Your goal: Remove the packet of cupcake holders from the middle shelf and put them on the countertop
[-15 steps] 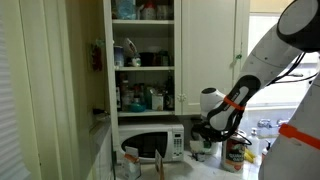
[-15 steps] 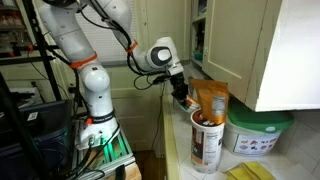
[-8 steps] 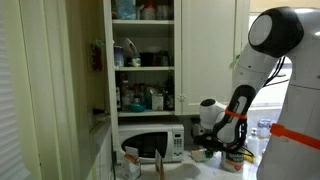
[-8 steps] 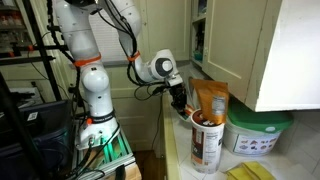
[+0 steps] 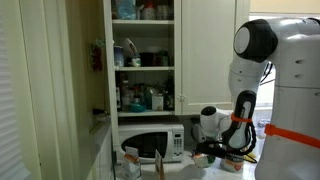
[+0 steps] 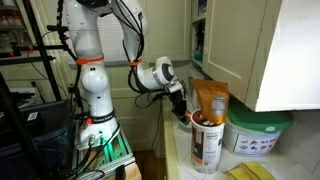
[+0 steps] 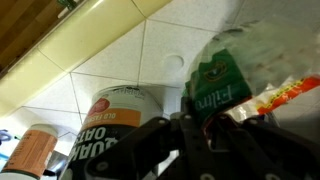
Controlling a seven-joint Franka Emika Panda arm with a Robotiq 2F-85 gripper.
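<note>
I should bring the packet down to the countertop tiles beside the brown-labelled can next and open my gripper there, since that patch has room.
My gripper [image 7: 200, 125] sits low over the countertop [image 6: 178, 150], beside the microwave [image 5: 152, 143]. It also shows in both exterior views [image 5: 207, 150] [image 6: 182, 110]. In the wrist view its dark fingers are closed on a clear, pale packet of cupcake holders [image 7: 250, 55] with a green label, which sticks out past the fingertips. The packet can also be seen in the exterior views. The middle shelf [image 5: 143, 69] of the white wall cupboard is high above the gripper and still holds several jars.
A brown-labelled can with an orange top [image 6: 207, 140] [image 7: 120, 115] stands right beside the gripper. An orange bag [image 6: 211, 99] and a green-and-white tub [image 6: 260, 132] are behind it. The open cupboard door [image 6: 245, 45] hangs overhead.
The arm has lowered, carrying the gripper down to just over the countertop beside the can.
</note>
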